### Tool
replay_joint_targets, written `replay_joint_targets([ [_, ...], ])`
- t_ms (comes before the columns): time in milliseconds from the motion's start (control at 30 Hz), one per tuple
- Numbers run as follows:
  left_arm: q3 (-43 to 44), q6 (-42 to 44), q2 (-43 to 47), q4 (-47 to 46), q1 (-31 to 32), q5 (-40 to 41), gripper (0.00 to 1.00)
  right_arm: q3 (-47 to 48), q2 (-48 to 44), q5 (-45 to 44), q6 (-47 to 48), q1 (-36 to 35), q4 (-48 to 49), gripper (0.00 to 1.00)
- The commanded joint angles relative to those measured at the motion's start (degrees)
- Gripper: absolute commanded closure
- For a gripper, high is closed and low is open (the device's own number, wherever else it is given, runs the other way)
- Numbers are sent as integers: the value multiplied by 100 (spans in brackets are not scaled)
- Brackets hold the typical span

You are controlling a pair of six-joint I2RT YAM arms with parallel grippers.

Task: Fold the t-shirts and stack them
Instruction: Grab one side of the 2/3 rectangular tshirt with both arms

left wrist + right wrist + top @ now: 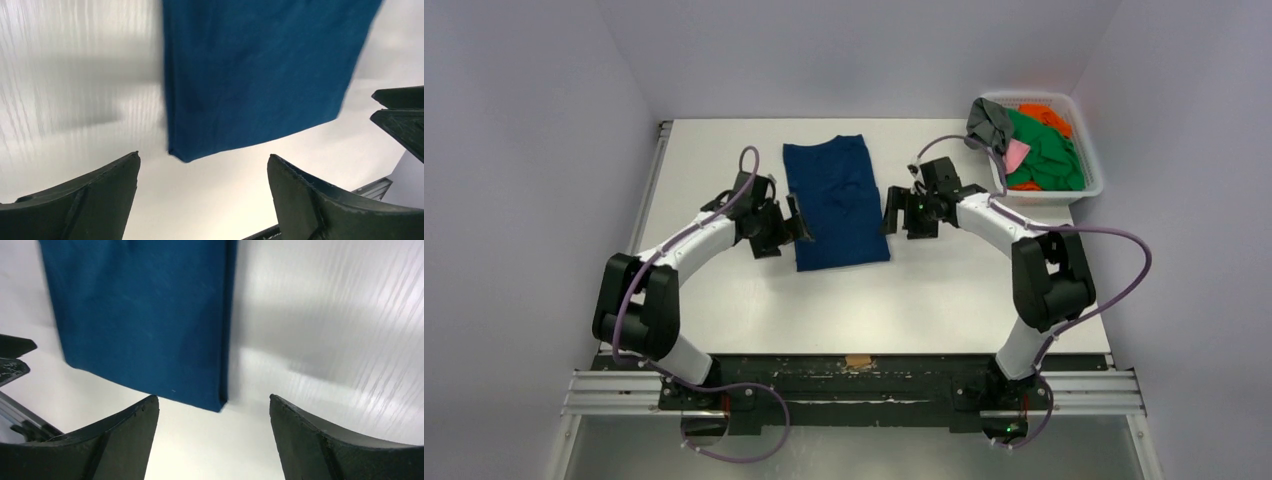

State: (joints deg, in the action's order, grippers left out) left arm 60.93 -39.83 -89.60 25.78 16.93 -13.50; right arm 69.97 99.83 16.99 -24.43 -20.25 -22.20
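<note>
My left gripper lowers and draws back to close on the shirt's near corner (801, 267) (183, 154) next, since that corner lies flat below it, closer to my base.
A navy blue t-shirt (834, 200) lies folded into a long rectangle in the middle of the white table. My left gripper (797, 222) is open and empty at the shirt's left edge near its near corner. My right gripper (890, 211) is open and empty at the shirt's right edge. The left wrist view shows the shirt's near corner (250, 75) just beyond the open fingers (100, 195). The right wrist view shows the shirt's other near corner (145, 320) just beyond its open fingers (320, 440). Green (1049, 155), orange (1046, 117), grey (990, 124) and pink (1018, 152) shirts lie in the basket.
A white mesh basket (1092, 180) stands at the table's far right corner, the grey shirt hanging over its left rim. Bare white tabletop (894, 300) lies between the shirt and the arm bases. Grey walls close in on both sides.
</note>
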Motion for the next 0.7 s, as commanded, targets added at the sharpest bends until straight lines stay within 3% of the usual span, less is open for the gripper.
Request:
replay_joint_targets([
  [0, -697, -162, 95, -448, 8, -254, 9, -429, 114, 221, 35, -63, 49, 23],
  [233, -759, -161, -483, -634, 235, -277, 27, -519, 451, 81, 110, -74, 10, 43],
  [400, -656, -182, -854, -560, 323, -207, 50, -518, 708, 371, 141, -112, -66, 54],
  [667, -480, -109, -1202, -307, 381, 48, 75, -651, 811, 820, 167, -129, 13, 64],
])
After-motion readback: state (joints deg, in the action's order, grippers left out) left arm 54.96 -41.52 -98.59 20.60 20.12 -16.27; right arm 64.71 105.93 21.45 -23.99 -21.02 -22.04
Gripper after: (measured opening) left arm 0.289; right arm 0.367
